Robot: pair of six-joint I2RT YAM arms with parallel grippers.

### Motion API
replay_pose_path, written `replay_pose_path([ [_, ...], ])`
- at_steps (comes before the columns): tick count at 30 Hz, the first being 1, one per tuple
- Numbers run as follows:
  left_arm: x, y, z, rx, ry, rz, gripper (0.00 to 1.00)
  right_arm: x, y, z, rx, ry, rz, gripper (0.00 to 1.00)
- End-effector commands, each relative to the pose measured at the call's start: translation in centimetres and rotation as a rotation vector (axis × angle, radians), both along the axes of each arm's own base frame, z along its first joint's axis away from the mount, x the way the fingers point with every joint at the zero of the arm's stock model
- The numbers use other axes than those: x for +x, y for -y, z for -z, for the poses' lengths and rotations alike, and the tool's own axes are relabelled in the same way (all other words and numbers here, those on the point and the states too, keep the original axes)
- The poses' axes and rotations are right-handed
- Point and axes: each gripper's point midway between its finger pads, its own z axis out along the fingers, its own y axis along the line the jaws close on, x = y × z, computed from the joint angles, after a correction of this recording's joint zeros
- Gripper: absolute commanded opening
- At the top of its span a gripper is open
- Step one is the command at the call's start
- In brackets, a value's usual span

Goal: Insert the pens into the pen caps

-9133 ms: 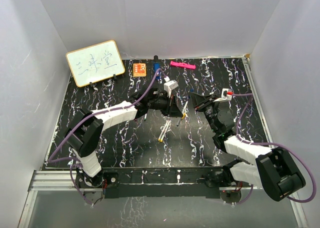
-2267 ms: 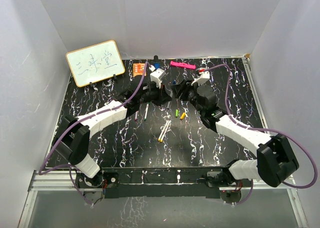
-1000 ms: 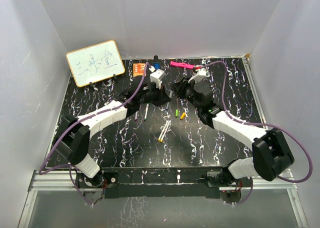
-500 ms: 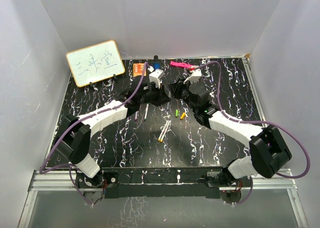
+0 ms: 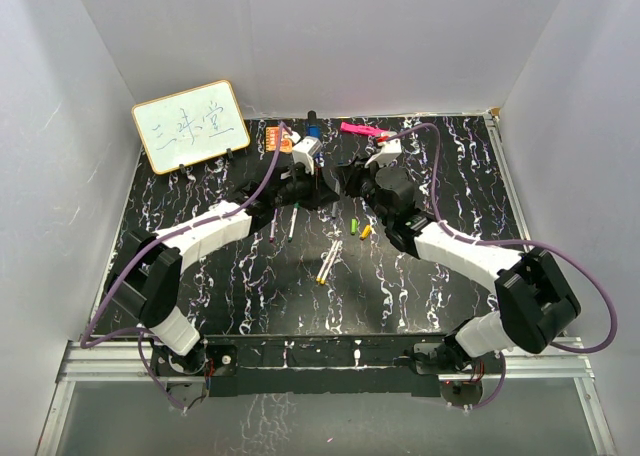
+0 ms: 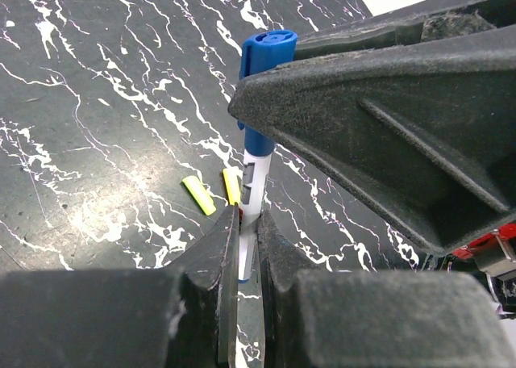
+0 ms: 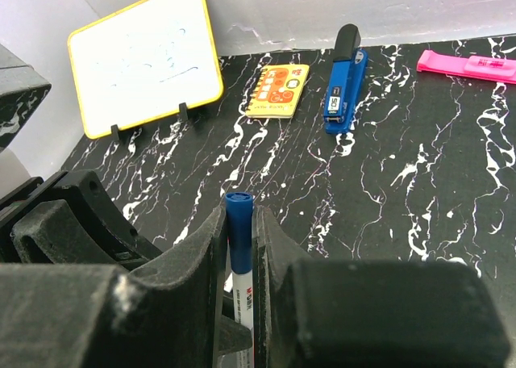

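Note:
The blue cap (image 7: pixel 239 223) is over the pen, so my left gripper lowers away from my right gripper to the table beside the pens nearer the whiteboard next.
My left gripper (image 6: pixel 246 216) is shut on a white-barrelled pen (image 6: pixel 258 170) and holds it above the table. My right gripper (image 7: pixel 237 215) is shut on a blue pen cap (image 7: pixel 239 223) that sits over the end of that same pen (image 7: pixel 243 307). The cap also shows in the left wrist view (image 6: pixel 267 52). In the top view the left gripper (image 5: pixel 312 188) and right gripper (image 5: pixel 348 179) meet at the back middle. A green cap (image 5: pixel 354 223) and a yellow cap (image 5: pixel 366 232) lie on the table. Two pens (image 5: pixel 328 261) lie side by side, and two more pens (image 5: pixel 283 225) lie to their left.
A whiteboard (image 5: pixel 190 125) stands at the back left. An orange card (image 7: pixel 279 89), a dark blue chunky object (image 7: pixel 344 77) and a pink bar (image 7: pixel 468 64) lie along the back wall. White walls close in the black marbled table (image 5: pixel 200 276).
My right gripper has moved left to meet the left gripper, and its blue cap now sits over the pen's end. The left gripper has shifted slightly left and back.

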Motion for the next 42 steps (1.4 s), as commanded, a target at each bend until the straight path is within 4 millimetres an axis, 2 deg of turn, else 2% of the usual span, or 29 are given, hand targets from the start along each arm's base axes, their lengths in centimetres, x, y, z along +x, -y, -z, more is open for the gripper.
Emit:
replay_pose_path([
  [1,3.1,-1.4,-13.2,-0.243,0.341,-0.106,0.00,-4.1,-2.2,7.7,-0.113,-0.222,-0.151,0.00],
  [6,2.9,-1.3,-12.2,-0.233,0.312,-0.097,0.00,-3.3,-2.0,6.8,-0.102,-0.204,-0.112,0.00],
  [9,2.7,-1.3,-10.5,-0.208,0.268,-0.094,0.00,-2.4,-2.2,5.6,-0.096,-0.182,-0.091,0.00],
  [11,2.7,-1.4,-8.6,-0.172,0.222,-0.096,0.00,-1.8,-2.5,4.3,-0.087,-0.156,-0.085,0.00],
  [12,2.6,-1.5,-7.6,-0.149,0.198,-0.098,0.00,-1.5,-2.5,3.7,-0.083,-0.143,-0.081,0.05],
  [13,2.6,-1.6,-6.3,-0.120,0.169,-0.100,0.00,-1.2,-2.6,3.0,-0.079,-0.127,-0.076,0.15],
  [15,2.4,-2.1,-3.2,-0.050,0.104,-0.112,0.00,-0.5,-2.6,1.4,-0.082,-0.087,-0.060,0.41],
  [18,1.4,-2.9,1.6,0.039,-0.011,-0.114,0.00,0.4,-2.0,-1.2,-0.086,-0.023,-0.014,0.63],
  [23,0.3,-4.3,6.9,0.175,-0.135,-0.127,0.00,1.0,0.1,-5.3,-0.076,0.076,0.091,0.75],
  [27,0.7,-5.2,8.4,0.277,-0.180,-0.150,0.00,0.4,2.5,-7.5,-0.058,0.130,0.176,0.78],
  [32,1.8,-5.9,9.7,0.402,-0.231,-0.162,0.00,-0.6,4.4,-7.7,-0.045,0.132,0.233,0.80],
  [42,2.2,-7.7,12.8,0.576,-0.328,-0.205,0.00,-1.8,6.0,-4.6,-0.065,0.059,0.271,0.80],
])
